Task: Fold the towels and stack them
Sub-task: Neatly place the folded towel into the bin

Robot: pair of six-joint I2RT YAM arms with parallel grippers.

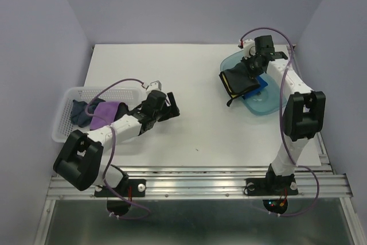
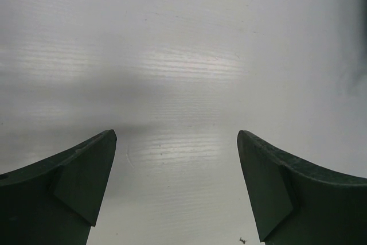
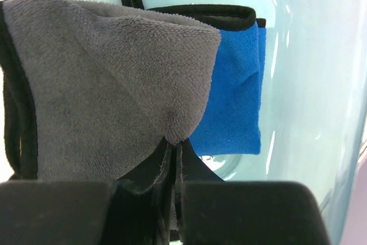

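The right gripper carries the grey towel toward the right in the wrist view next, lowers it onto the folded blue towel and releases, since blue still shows uncovered.
My right gripper (image 1: 253, 70) is shut on a dark grey towel with black edging (image 1: 238, 81) and holds it over the translucent teal tray (image 1: 261, 107). In the right wrist view the shut gripper (image 3: 175, 140) pinches a fold of this towel (image 3: 103, 84), which hangs over a folded bright blue towel (image 3: 235, 96) lying flat in the tray (image 3: 321, 84). The blue towel peeks out in the top view (image 1: 265, 84). A purple towel (image 1: 106, 110) and a dark navy towel (image 1: 80, 113) lie crumpled in the white basket (image 1: 63, 133). My left gripper (image 1: 174, 109) is open and empty over bare table (image 2: 176, 136).
The white mesh basket stands at the left edge, beside my left arm. The teal tray sits at the back right near the wall. Lilac walls close in the table on three sides. White tabletop (image 1: 195, 90) lies between the two arms.
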